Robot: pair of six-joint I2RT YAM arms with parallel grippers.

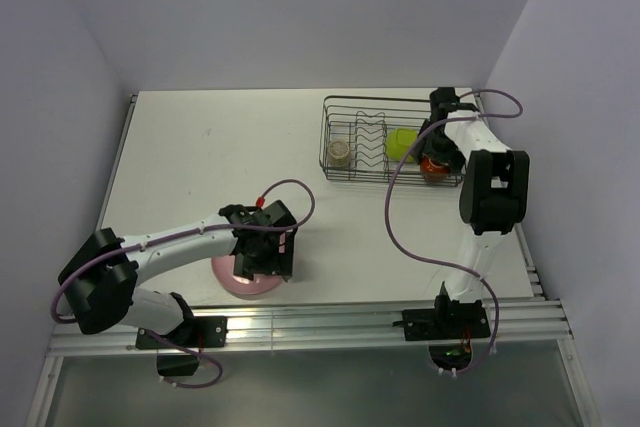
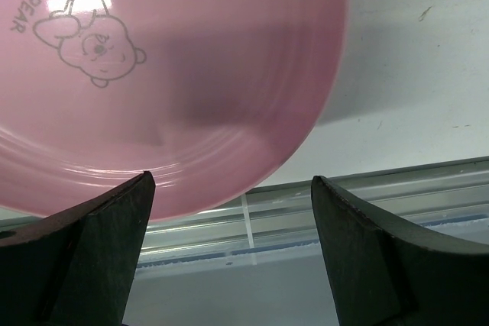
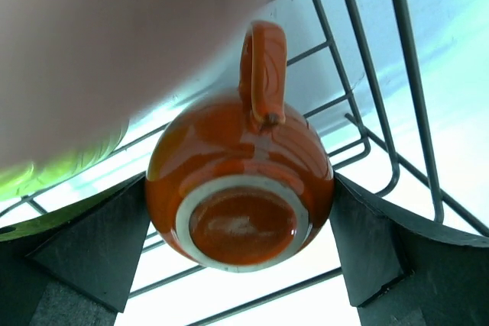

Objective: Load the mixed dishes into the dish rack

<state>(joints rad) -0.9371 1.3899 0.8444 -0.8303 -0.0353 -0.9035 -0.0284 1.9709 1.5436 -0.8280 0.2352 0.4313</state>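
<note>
My left gripper needs to go down next, with its fingers on both sides of the big pink plate's rim [image 2: 284, 149] near the bar, and close, since the curve of that rim already runs between the open fingers.
The big pink plate [image 1: 238, 280] lies flat near the table's front edge. It fills the upper left of the left wrist view [image 2: 168, 74]. My left gripper [image 1: 264, 265] hangs over the plate's near-right rim, open and empty [image 2: 229, 181]. The black wire dish rack [image 1: 352, 177] stands at the back right. It holds the speckled beige cup [image 1: 340, 152] and the yellow-green bowl [image 1: 402, 142]. My right gripper [image 1: 434, 150] is inside the rack's right end, shut on the orange mug [image 3: 241, 181]. The mug's base faces the camera and its handle [image 3: 262, 66] points away. No tumbler is clearly visible.
A blurred pale pink mass [image 3: 114, 43] fills the upper left of the right wrist view, with the green bowl's edge [image 3: 53, 169] below it. Upright wire prongs [image 1: 372, 142] stand in the rack's middle. An aluminium rail [image 1: 330, 332] runs along the near edge. White walls enclose the table.
</note>
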